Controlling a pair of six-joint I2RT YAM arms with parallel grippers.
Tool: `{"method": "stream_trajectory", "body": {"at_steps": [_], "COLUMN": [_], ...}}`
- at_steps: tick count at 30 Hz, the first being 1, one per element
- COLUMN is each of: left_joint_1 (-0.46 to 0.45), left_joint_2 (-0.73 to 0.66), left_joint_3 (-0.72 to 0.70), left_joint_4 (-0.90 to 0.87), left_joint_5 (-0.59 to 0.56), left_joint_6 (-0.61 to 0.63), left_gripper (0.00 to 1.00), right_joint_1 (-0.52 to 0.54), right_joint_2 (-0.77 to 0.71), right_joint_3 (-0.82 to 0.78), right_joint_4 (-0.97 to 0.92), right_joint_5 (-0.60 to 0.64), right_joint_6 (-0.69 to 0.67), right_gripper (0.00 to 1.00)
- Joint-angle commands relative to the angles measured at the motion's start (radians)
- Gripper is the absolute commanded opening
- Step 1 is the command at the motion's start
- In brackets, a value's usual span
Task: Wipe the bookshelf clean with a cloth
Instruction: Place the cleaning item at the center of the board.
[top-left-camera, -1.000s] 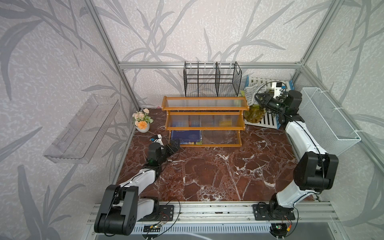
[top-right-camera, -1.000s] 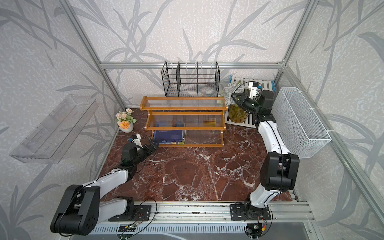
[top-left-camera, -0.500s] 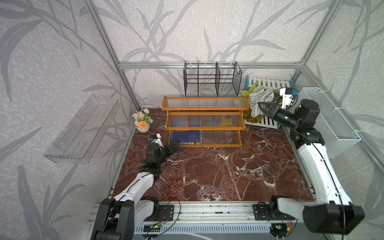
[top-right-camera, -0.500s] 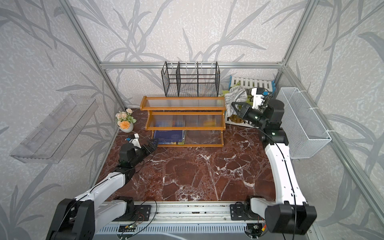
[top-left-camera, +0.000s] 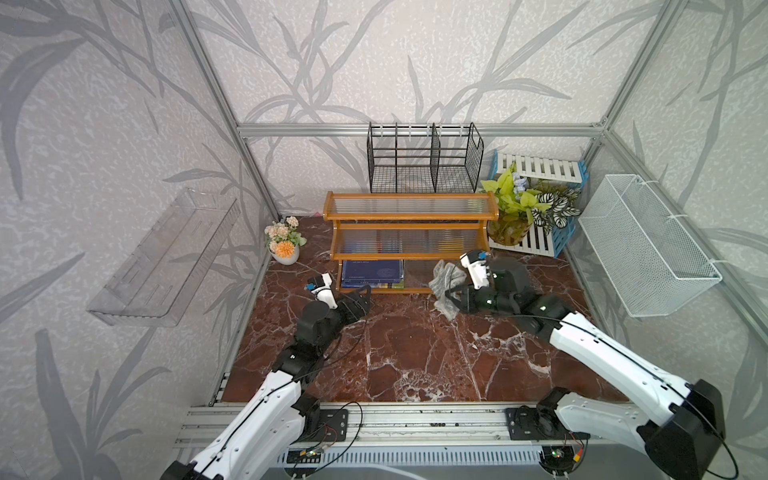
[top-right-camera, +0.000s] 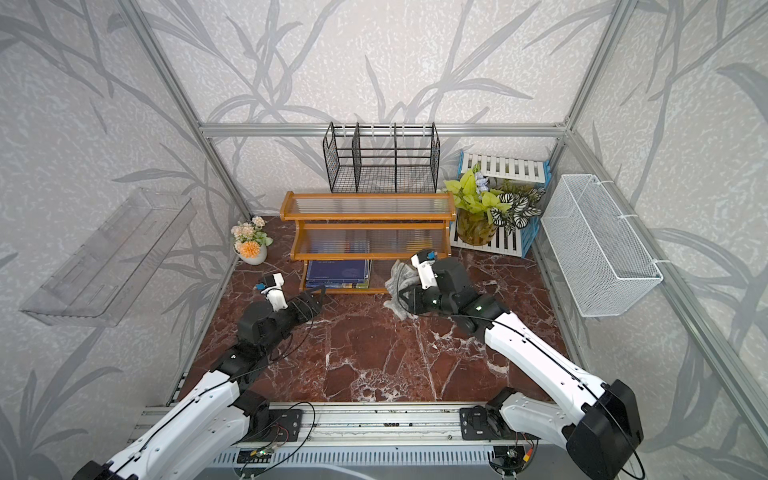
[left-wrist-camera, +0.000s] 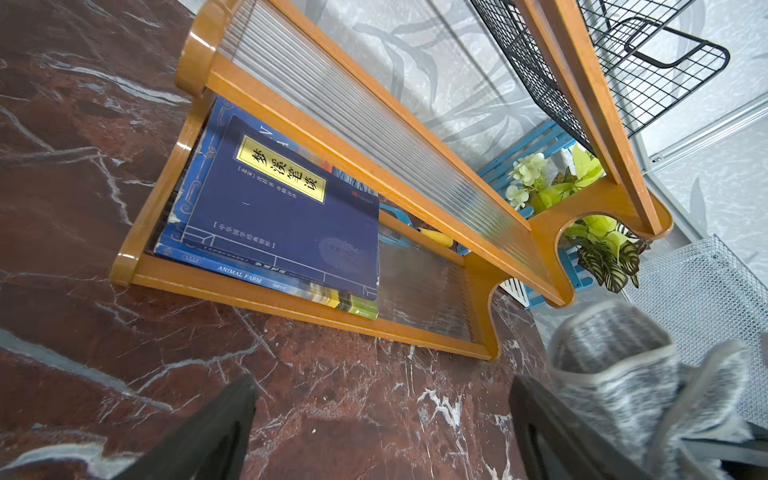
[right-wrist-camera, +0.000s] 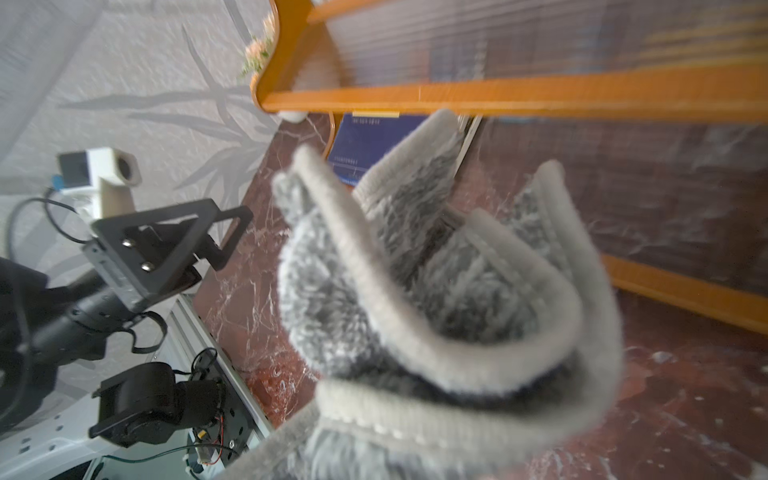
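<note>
Next, the right gripper draws back from the bookshelf's bottom shelf and down toward the bare patch of floor between both grippers and releases the cloth there.
The bookshelf (top-left-camera: 411, 216) (top-right-camera: 365, 216), orange-brown wood with ribbed clear panels, stands at the back middle in both top views. My right gripper (top-left-camera: 451, 297) (top-right-camera: 404, 297) is shut on the cloth (top-left-camera: 445, 277) (top-right-camera: 400, 275), a bunched grey striped rag. It hangs just in front of the right end of the bottom tier. In the right wrist view the cloth (right-wrist-camera: 436, 291) fills the picture and hides the jaws, with the shelf rail (right-wrist-camera: 498, 93) beyond. My left gripper (top-left-camera: 365, 296) (top-right-camera: 320, 294) (left-wrist-camera: 382, 399) is open and holds nothing. It sits low over the floor, before the shelf's left half (left-wrist-camera: 299, 303).
Blue books (top-left-camera: 372, 273) (left-wrist-camera: 282, 208) lie on the bottom tier's left half. A black wire rack (top-left-camera: 424, 160) stands behind the shelf. At the back right is a potted plant (top-left-camera: 519, 208) on a slatted crate. A white wire basket (top-left-camera: 644, 245) hangs on the right wall. A small flower pot (top-left-camera: 284, 243) is at the left.
My right arm has swung from beside the plant at the back right down and leftward to the shelf's lower right end, cloth in its jaws. The left gripper has shifted a little.
</note>
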Motion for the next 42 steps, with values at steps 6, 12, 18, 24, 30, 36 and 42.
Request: {"method": "stream_trajectory", "body": {"at_steps": [6, 12, 18, 24, 30, 36, 42], "left_joint_1": [-0.089, -0.138, -0.189, -0.247, -0.347, -0.488, -0.609], "left_joint_2": [0.017, 0.044, 0.056, 0.083, 0.159, 0.321, 0.533], "left_joint_3": [-0.018, -0.008, -0.018, -0.011, 0.062, 0.168, 0.279], "left_joint_4": [-0.005, 0.001, -0.014, -0.034, -0.086, -0.095, -0.111], "left_joint_5": [-0.076, -0.088, -0.105, -0.1, -0.123, -0.205, -0.278], "left_joint_6": [-0.018, -0.014, -0.012, 0.014, 0.08, 0.131, 0.17], "left_gripper": [0.99, 0.99, 0.99, 0.98, 0.95, 0.89, 0.87], "right_joint_1": [0.166, 0.183, 0.182, 0.167, 0.114, 0.005, -0.107], "right_joint_2": [0.264, 0.437, 0.388, 0.188, 0.014, -0.157, -0.283], "right_joint_3": [-0.014, -0.002, -0.014, -0.038, -0.059, -0.148, -0.213], "right_joint_4": [0.208, 0.217, 0.117, 0.015, -0.109, -0.174, -0.244], "right_joint_5": [0.088, 0.066, 0.119, 0.133, 0.174, 0.195, 0.174], "right_joint_6": [0.113, 0.147, 0.104, 0.058, 0.033, 0.029, 0.035], "right_gripper": [0.03, 0.27, 0.62, 0.75, 0.76, 0.76, 0.77]}}
